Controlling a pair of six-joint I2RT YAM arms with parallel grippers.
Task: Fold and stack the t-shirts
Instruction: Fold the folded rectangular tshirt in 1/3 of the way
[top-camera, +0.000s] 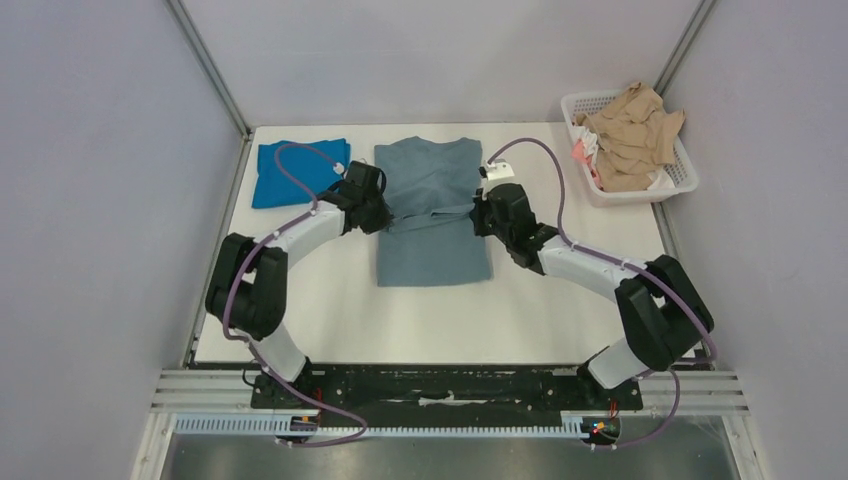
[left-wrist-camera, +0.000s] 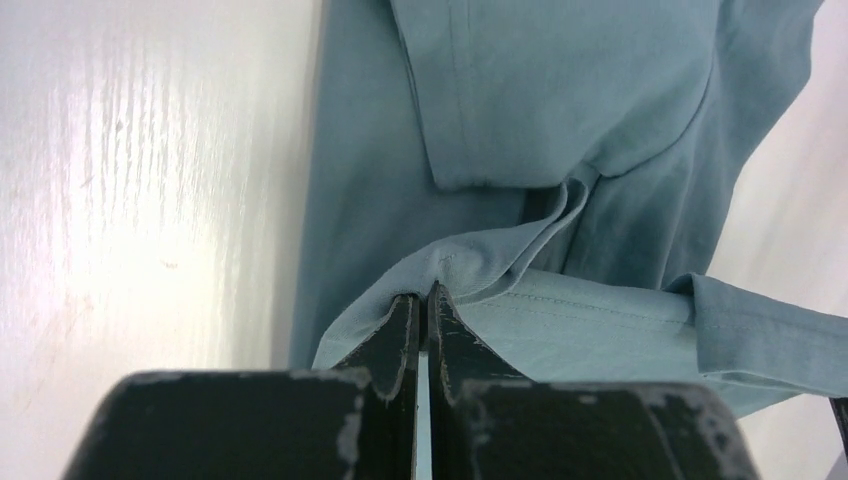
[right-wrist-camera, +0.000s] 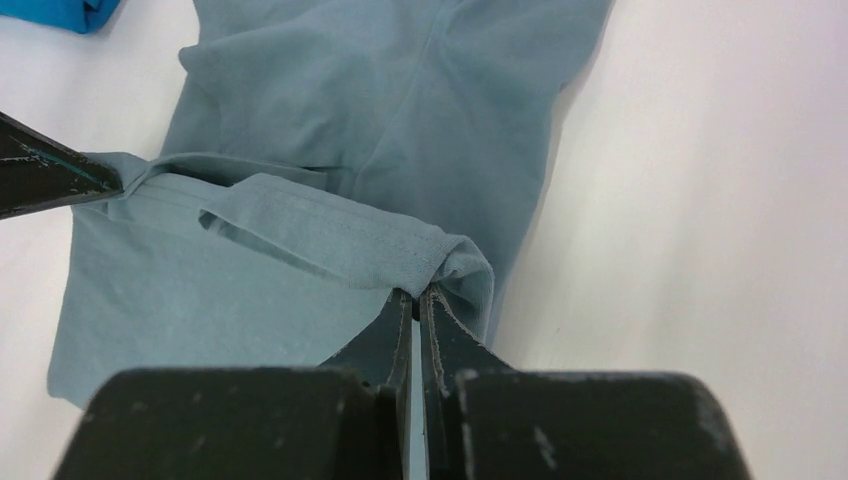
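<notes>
The lifted hem still stops short of the folded sleeve's near edge (top-camera: 399, 210) (left-wrist-camera: 482, 186), so my left gripper will next move its end of the hem gently outward and down to there and let go.
The grey-blue t-shirt (top-camera: 432, 210) lies lengthwise on the middle of the white table, sleeves folded in. A strip of its hem is lifted across its middle between both grippers. My left gripper (top-camera: 377, 215) is shut on the left end of that strip (left-wrist-camera: 470, 270), seen pinched at the tips (left-wrist-camera: 424, 292). My right gripper (top-camera: 485, 212) is shut on the right end (right-wrist-camera: 440, 262), cloth bunched at its tips (right-wrist-camera: 417, 295). The bright blue t-shirt (top-camera: 297, 171) lies folded at the back left, its corner (right-wrist-camera: 60, 12) showing in the right wrist view.
A white lattice basket (top-camera: 682, 165) at the back right holds beige and pink cloth (top-camera: 630, 135). Grey walls close in both sides and the back. Bare white table (top-camera: 560, 310) runs in front of the grey-blue shirt.
</notes>
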